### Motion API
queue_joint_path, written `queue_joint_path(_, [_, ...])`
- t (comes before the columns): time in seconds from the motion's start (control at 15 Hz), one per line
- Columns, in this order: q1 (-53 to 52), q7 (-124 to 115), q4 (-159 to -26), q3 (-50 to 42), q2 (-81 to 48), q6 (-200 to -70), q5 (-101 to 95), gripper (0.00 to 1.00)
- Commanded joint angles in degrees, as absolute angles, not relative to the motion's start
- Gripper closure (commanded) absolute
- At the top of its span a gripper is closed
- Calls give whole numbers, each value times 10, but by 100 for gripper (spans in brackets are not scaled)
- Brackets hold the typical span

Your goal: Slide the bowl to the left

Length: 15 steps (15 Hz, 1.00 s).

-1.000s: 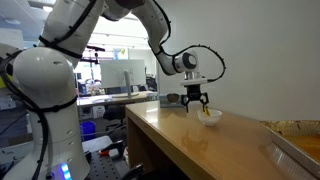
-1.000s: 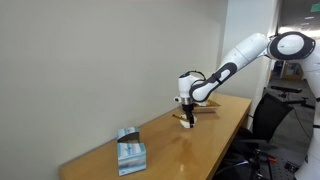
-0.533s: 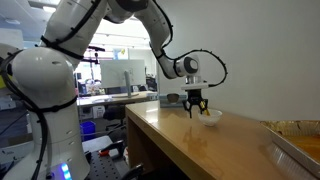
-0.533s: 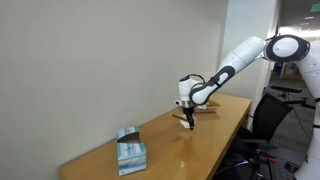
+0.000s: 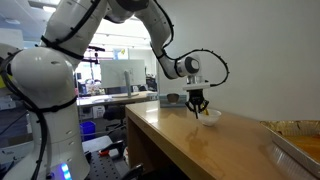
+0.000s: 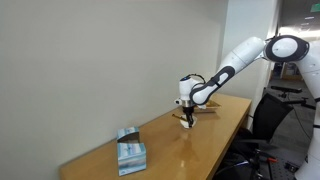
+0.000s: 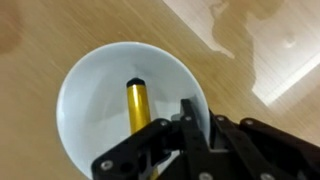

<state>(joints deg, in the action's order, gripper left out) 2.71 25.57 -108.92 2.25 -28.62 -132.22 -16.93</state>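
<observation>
My gripper will next slide low along the table, away from the tray. It will pull the bowl [image 5: 210, 116] along by its rim.
The white bowl [image 7: 95, 95] fills the wrist view, with a yellow stick [image 7: 137, 108] lying inside it. My gripper [image 7: 190, 112] is shut on the bowl's rim, one finger inside the wall and the other outside. In both exterior views the gripper [image 5: 198, 108] [image 6: 186, 117] points straight down at the bowl [image 5: 210, 116] on the wooden table [image 5: 190, 150]. In the exterior view along the wall, the bowl is mostly hidden behind the fingers.
A light blue boxy container [image 6: 130, 152] stands further along the table near the wall. A tray edge [image 5: 300, 148] shows at the table's near end. The table's front edge [image 5: 150, 135] drops off beside the robot base.
The jaws have gone from wide open to shut on the bowl's rim. The arm has settled slightly lower over the bowl, which has not moved.
</observation>
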Motion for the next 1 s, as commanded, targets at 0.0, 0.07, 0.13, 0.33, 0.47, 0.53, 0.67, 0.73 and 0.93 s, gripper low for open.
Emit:
queue_joint_path(0.0, [14,233,-1118,26,-263,-1334,-170,98])
queue_joint_path(0.07, [10,229,-1126,32,-255,-1339,-166,98])
queue_joint_path(0.13, [-1,210,-1137,32,-248,-1344,-170,99])
queue_joint_path(0.33, [-52,113,-1168,27,-234,-1361,-209,98])
queue_joint_path(0.47, [-93,17,-1186,18,-231,-1370,-251,98])
queue_joint_path(0.53, [-114,-35,-1194,13,-231,-1374,-276,98])
queue_joint_path(0.67, [-139,-104,-1205,16,-229,-1367,-300,98])
queue_joint_path(0.73, [-147,-127,-1209,19,-227,-1365,-307,98])
queue_joint_path(0.93, [-162,-167,-1226,28,-216,-1359,-308,98])
